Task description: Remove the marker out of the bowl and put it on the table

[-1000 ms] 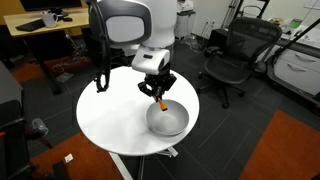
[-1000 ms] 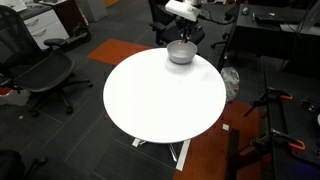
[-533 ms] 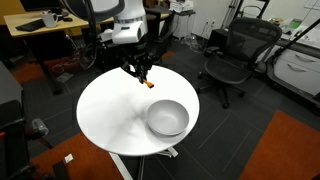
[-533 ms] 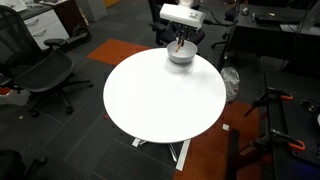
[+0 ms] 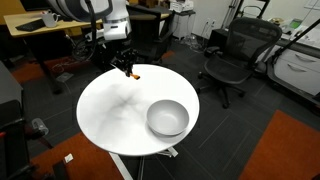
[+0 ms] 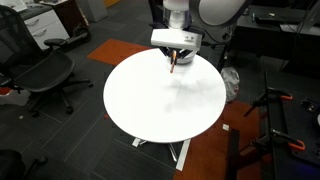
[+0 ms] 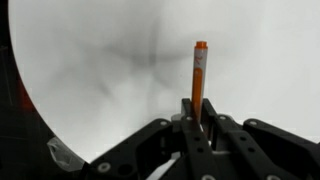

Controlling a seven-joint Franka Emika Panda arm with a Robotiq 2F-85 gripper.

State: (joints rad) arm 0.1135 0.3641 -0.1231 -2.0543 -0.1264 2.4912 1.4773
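Note:
I next need to lower the marker (image 5: 134, 73) with my gripper onto the empty table beside the grey bowl, then open my gripper.
My gripper (image 7: 197, 112) is shut on the orange marker (image 7: 199, 80), which sticks out from between the fingers over the white table top (image 7: 100, 60). In both exterior views the gripper (image 5: 128, 70) (image 6: 175, 58) holds the marker (image 5: 134, 73) (image 6: 173, 63) above the far part of the round white table (image 5: 110, 110) (image 6: 160, 100). The grey bowl (image 5: 167, 118) stands on the table to the side of the gripper, with nothing showing inside it. In an exterior view the arm hides the bowl.
Black office chairs (image 5: 232, 60) (image 6: 40, 70) stand around the table. A wooden desk (image 5: 45, 25) with a monitor is behind the arm. Orange carpet patches (image 5: 285, 150) lie on the dark floor.
The gripper has carried the marker sideways across the table, away from the bowl.

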